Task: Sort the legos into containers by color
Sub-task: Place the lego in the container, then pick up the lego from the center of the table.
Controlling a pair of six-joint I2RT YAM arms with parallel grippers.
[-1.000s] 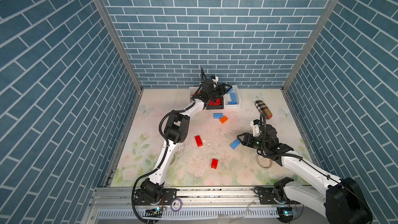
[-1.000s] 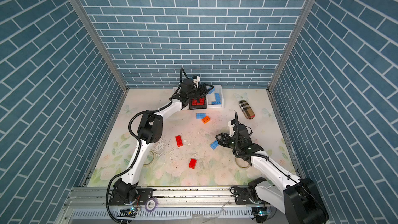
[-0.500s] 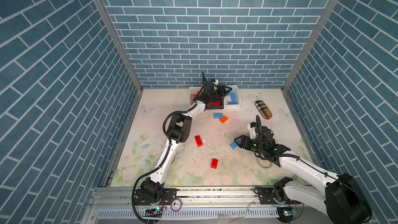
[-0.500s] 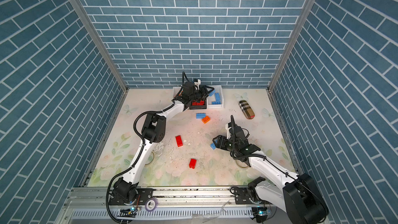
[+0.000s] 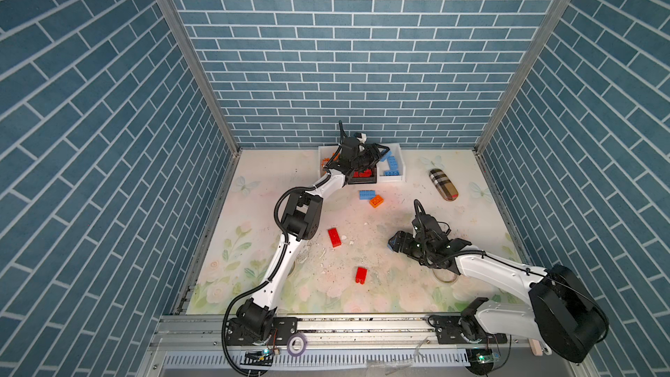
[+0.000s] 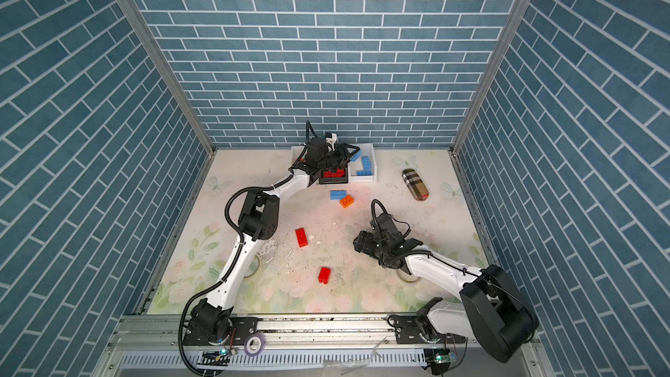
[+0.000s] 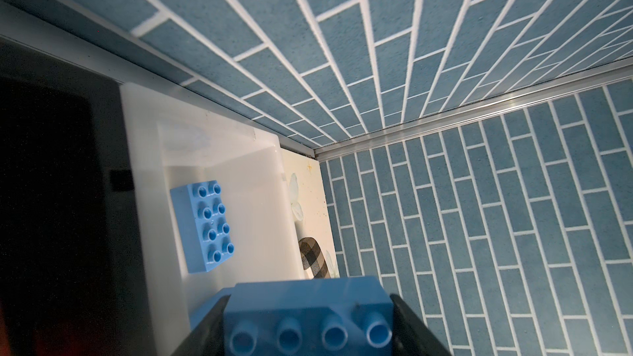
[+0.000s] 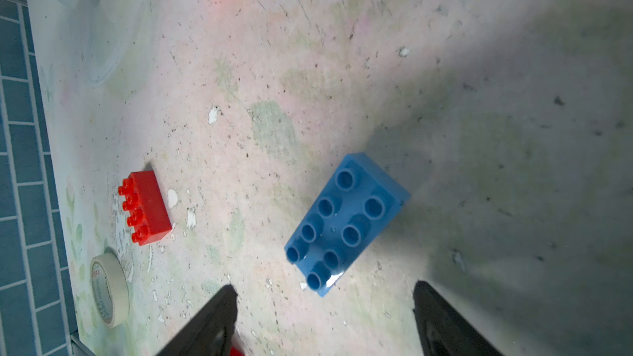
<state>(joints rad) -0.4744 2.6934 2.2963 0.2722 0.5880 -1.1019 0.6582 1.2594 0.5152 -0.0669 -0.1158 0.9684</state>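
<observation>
The robot's right gripper will next go down and turn to close across the long sides of the blue lego, because the lego lies slanted below the gripper's open fingers.
My left gripper (image 5: 371, 157) is shut on a light blue lego (image 7: 308, 316), held over the white container (image 7: 274, 179) where another blue lego (image 7: 202, 226) lies. In both top views this container (image 5: 401, 161) stands beside the black container (image 5: 362, 182) of red legos. My right gripper (image 8: 323, 289) is open and empty, low over the mat, with a blue lego (image 8: 346, 224) lying flat just ahead of its fingertips. In a top view this gripper (image 6: 359, 242) almost hides that lego.
Loose on the mat are two blue legos (image 5: 367, 195), an orange lego (image 5: 376, 201) and two red legos (image 5: 334, 237) (image 5: 360, 275). A plaid case (image 5: 443, 184) lies at the back right. One tape roll (image 5: 445, 277) sits under my right arm, another (image 8: 109, 289) under my left arm.
My right gripper has opened wide and moved left until it covers a blue lego on the mat. My left gripper has barely shifted and still holds its blue lego.
</observation>
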